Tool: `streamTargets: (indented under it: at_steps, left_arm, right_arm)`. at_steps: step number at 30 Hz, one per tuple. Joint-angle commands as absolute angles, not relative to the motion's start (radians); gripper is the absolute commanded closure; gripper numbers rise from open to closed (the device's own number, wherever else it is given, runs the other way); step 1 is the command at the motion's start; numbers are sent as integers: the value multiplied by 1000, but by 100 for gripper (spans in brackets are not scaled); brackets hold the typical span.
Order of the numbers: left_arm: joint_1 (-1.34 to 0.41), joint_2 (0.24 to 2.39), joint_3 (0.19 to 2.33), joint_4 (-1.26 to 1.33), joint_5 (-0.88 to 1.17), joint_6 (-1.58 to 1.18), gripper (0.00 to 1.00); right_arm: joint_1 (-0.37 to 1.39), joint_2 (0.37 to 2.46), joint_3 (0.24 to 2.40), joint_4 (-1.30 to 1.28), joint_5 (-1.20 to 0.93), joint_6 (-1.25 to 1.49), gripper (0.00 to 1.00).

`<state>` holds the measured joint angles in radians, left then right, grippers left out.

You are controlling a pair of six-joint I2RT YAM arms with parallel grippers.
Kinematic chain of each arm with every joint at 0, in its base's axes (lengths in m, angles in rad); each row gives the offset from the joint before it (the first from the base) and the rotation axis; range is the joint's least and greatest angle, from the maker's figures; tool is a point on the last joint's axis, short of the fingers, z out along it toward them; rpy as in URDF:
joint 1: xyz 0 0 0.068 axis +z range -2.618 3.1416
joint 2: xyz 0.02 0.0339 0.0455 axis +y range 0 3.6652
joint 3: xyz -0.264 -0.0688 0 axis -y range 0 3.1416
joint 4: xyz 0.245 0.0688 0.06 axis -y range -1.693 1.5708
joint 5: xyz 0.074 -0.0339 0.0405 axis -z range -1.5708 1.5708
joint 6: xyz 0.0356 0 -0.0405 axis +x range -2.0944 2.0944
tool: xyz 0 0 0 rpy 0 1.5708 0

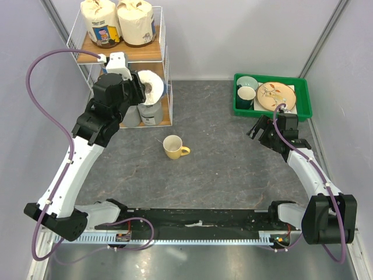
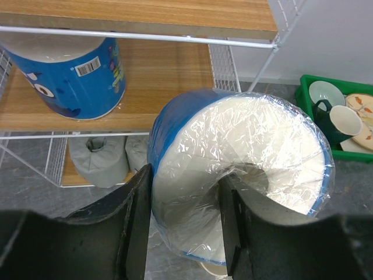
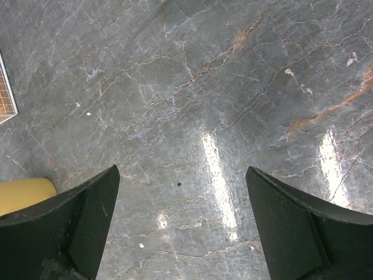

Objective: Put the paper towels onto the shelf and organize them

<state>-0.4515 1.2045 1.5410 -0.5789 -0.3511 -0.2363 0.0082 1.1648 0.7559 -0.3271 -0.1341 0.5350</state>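
Note:
My left gripper moves outward onto the bare part of the middle board (image 1: 155,67) (image 2: 169,76) next and releases its roll, since there is room beside the standing white-and-blue roll.
My left gripper (image 1: 144,91) is shut on a white-and-blue paper towel roll (image 2: 245,146), one finger on its outer side and the other in its core hole. The roll hangs tilted in front of the shelf (image 1: 156,55), level with the middle tier. A second white-and-blue roll (image 2: 70,70) stands on the middle board (image 2: 169,76). Two cream printed rolls (image 1: 99,20) (image 1: 136,20) stand on the top tier. Two grey rolls (image 1: 131,115) (image 1: 152,114) sit on the bottom tier, also low in the left wrist view (image 2: 99,160). My right gripper (image 1: 256,129) (image 3: 182,175) hangs open over bare table.
A yellow mug (image 1: 173,146) stands mid-table, and its edge (image 3: 23,195) shows in the right wrist view. A green tray (image 1: 272,108) with dishes sits at the back right, close behind my right gripper.

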Motion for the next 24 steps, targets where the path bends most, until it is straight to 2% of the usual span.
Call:
streamTargets:
  at_steps: [1,24]
  left_arm:
    - [-408,1227,1575,-512,-367,-187,55]
    - [-239,1379,1646,-393,-183,-258,57]
  right_arm:
    - [5,1151,801,-327,-129,531,2]
    - [6,1114,796,-357,-97,520,2]
